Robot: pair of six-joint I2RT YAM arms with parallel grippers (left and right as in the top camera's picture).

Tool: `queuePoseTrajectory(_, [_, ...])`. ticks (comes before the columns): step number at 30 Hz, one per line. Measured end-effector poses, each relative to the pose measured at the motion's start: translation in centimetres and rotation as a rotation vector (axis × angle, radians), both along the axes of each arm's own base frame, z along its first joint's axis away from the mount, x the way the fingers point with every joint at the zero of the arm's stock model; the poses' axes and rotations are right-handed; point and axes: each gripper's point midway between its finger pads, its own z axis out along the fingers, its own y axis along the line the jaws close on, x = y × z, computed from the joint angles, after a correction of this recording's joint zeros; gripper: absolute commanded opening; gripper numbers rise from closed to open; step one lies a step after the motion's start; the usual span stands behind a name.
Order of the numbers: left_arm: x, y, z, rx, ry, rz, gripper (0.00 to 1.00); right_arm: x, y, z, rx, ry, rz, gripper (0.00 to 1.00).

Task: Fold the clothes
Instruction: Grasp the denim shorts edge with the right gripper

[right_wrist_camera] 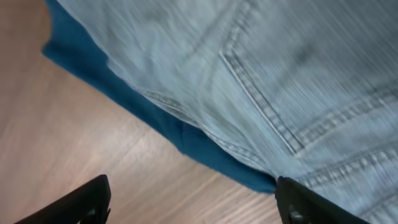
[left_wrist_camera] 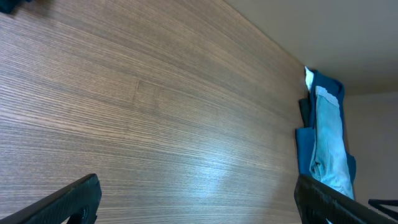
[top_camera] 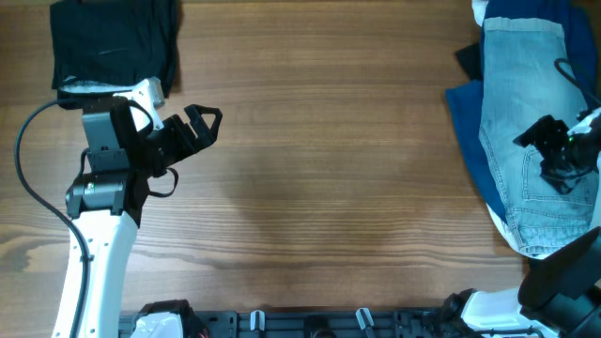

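My right gripper moves back and down onto the shorts' near corner [top_camera: 526, 248] by the bare wood next, since that uncovered corner lies back of and below it.
The pale light-blue denim shorts [top_camera: 526, 122] lie at the table's right edge on top of a dark navy garment [top_camera: 467, 115]. In the right wrist view the shorts [right_wrist_camera: 280, 68] show a stitched pocket seam, with the navy garment [right_wrist_camera: 161, 121] under their edge. My right gripper [top_camera: 547, 141] hovers over the shorts, open and empty [right_wrist_camera: 193, 202]. My left gripper [top_camera: 200, 125] is at the far left, open and empty [left_wrist_camera: 196, 202], facing across the bare wood. The shorts also show far off in the left wrist view [left_wrist_camera: 329, 143].
A black folded garment with a white edge [top_camera: 113, 47] lies at the back left corner, just behind my left arm. The wooden table [top_camera: 319, 178] spans the middle. A black cable [top_camera: 38, 188] loops left of the left arm.
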Motion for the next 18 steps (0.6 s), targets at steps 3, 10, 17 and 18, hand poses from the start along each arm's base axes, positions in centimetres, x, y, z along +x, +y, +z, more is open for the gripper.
queuePoseTrajectory(3, [0.1,0.0,-0.4,-0.001,0.012,0.0,1.0,-0.4,-1.0,-1.7,-0.041,0.021,-0.072,0.86])
queuePoseTrajectory(10, [0.4,0.0,-2.1,-0.005,0.066,0.0,1.0,3.1,-3.1,-2.9,-0.171,-0.125,-0.085,0.81])
queuePoseTrajectory(17, [0.5,0.0,-2.3,-0.006,0.074,0.0,1.0,0.0,-1.9,-4.2,-0.192,0.052,-0.131,0.92])
queuePoseTrajectory(18, [0.5,0.0,-2.3,-0.006,0.074,0.0,1.0,-0.9,-1.6,-4.4,-0.177,0.091,-0.153,0.92])
